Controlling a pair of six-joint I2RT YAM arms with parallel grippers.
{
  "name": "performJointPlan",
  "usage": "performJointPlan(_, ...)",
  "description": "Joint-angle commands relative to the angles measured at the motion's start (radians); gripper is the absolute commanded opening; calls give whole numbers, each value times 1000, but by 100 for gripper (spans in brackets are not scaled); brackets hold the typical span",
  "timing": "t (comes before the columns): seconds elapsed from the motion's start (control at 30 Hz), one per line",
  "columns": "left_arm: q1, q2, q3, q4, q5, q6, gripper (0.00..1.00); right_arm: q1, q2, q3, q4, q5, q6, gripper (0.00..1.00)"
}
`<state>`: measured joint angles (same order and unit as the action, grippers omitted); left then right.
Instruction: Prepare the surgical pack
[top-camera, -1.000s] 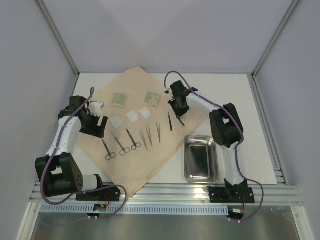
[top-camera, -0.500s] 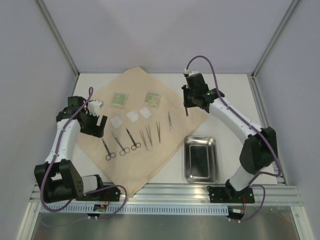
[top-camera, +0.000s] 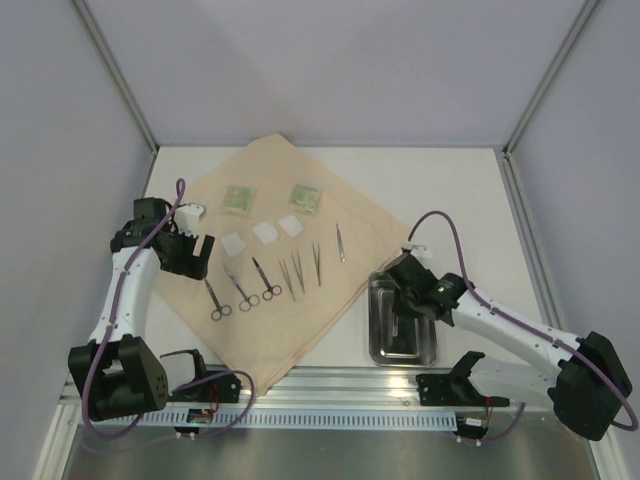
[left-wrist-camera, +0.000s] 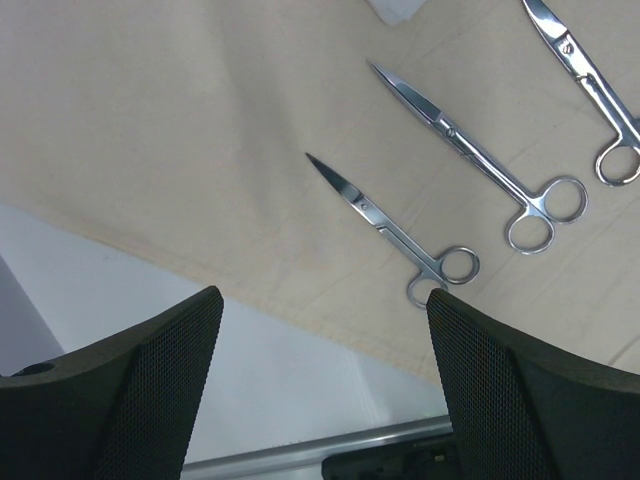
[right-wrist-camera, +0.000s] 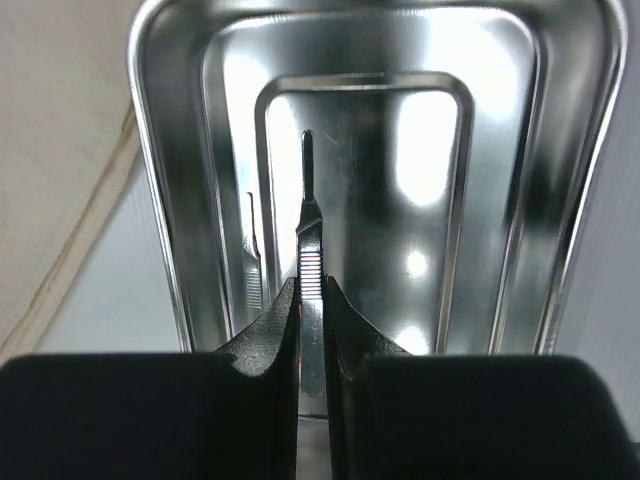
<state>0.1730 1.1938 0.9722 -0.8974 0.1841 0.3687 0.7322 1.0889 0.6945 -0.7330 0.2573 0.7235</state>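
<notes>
My right gripper will next lower the slim metal instrument toward the tray's side by the cloth and then let go of it.
The tan cloth (top-camera: 275, 340) lies spread out, carrying three scissors (top-camera: 240, 288), several tweezers (top-camera: 298, 270), white pads (top-camera: 266, 232) and two green packets (top-camera: 306, 197). The steel tray (top-camera: 372, 330) stands to the right of the cloth. My right gripper (top-camera: 405, 292) hangs low over the tray's far end, shut on a slim metal instrument (right-wrist-camera: 307, 235) that points down the length of the tray (right-wrist-camera: 560, 200). My left gripper (top-camera: 200, 255) is open above the cloth's left edge with nothing between its fingers. In the left wrist view the scissors (left-wrist-camera: 395, 230) lie just ahead of the left gripper (left-wrist-camera: 322, 305).
Bare white table (top-camera: 450, 190) lies behind and to the right of the cloth. An aluminium rail (top-camera: 330, 385) runs along the near edge. Grey walls with metal posts close in the sides and back.
My right arm has swung from the cloth's far right corner down to the tray, carrying the slim instrument. The left arm has shifted only slightly.
</notes>
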Motion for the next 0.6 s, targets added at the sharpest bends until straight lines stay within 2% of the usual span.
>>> performJointPlan(0.0, 8, -40, -13, -20, 25, -10, 93, 73, -3, -81, 86, -6, 201, 1)
performJointPlan(0.23, 8, -86, -35, -17, -3, 4, 93, 168, 65, -101, 127, 11, 269, 1)
performJointPlan(0.57, 8, -86, -46, -12, -3, 9, 93, 176, 106, -142, 190, -67, 283, 1)
